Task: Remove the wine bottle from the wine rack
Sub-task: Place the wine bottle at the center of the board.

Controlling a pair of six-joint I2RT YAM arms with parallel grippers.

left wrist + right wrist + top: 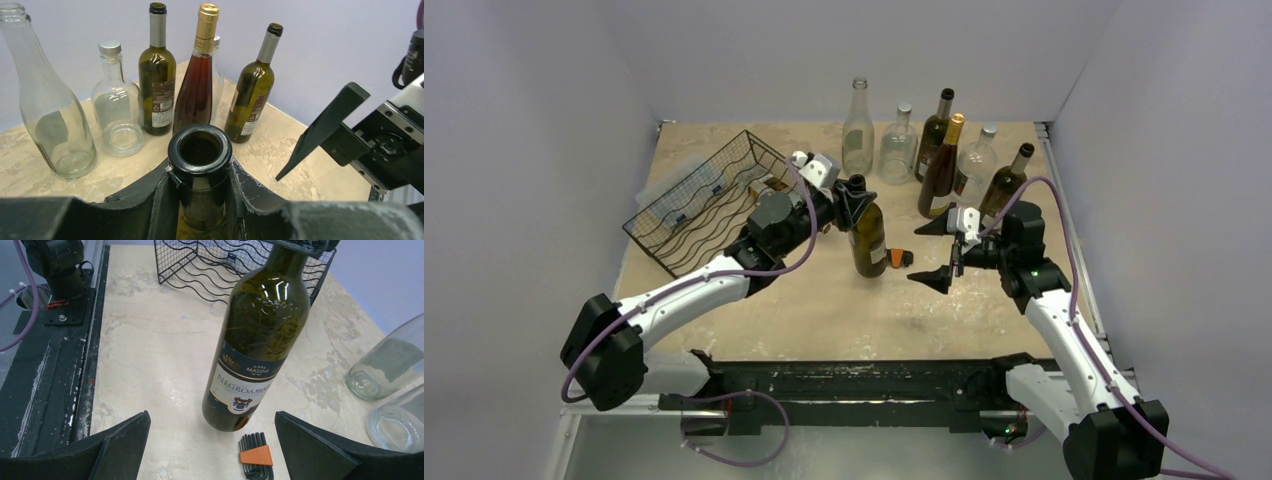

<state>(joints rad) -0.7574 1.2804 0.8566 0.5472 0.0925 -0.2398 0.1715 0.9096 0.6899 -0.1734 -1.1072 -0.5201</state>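
The bottle is clear of the rack, so my left gripper needs to carry it outward to the bare tabletop before the squat clear bottle (pixel 891 206) (pixel 144 167) and release the bottle's neck.
The wine bottle (pixel 869 242), dark green with a white and dark label, stands upright to the right of the wine rack (pixel 707 203), its base down at the tabletop. My left gripper (pixel 855 192) is shut on its neck just under the open mouth (pixel 200 150); the fingers (pixel 150 200) press both sides. In the right wrist view the bottle (pixel 256 330) stands in front of the black wire rack (pixel 215 265). My right gripper (pixel 938 250) hovers open just right of the bottle, holding nothing, and its fingertips (pixel 125 435) point toward the bottle from a short distance.
Several bottles stand at the back right: a tall clear one (pixel 857 128), a squat clear one (pixel 897 150), dark green ones (pixel 933 135) and an amber one (pixel 942 165). A hex key set in an orange holder (pixel 896 258) lies beside the held bottle's base.
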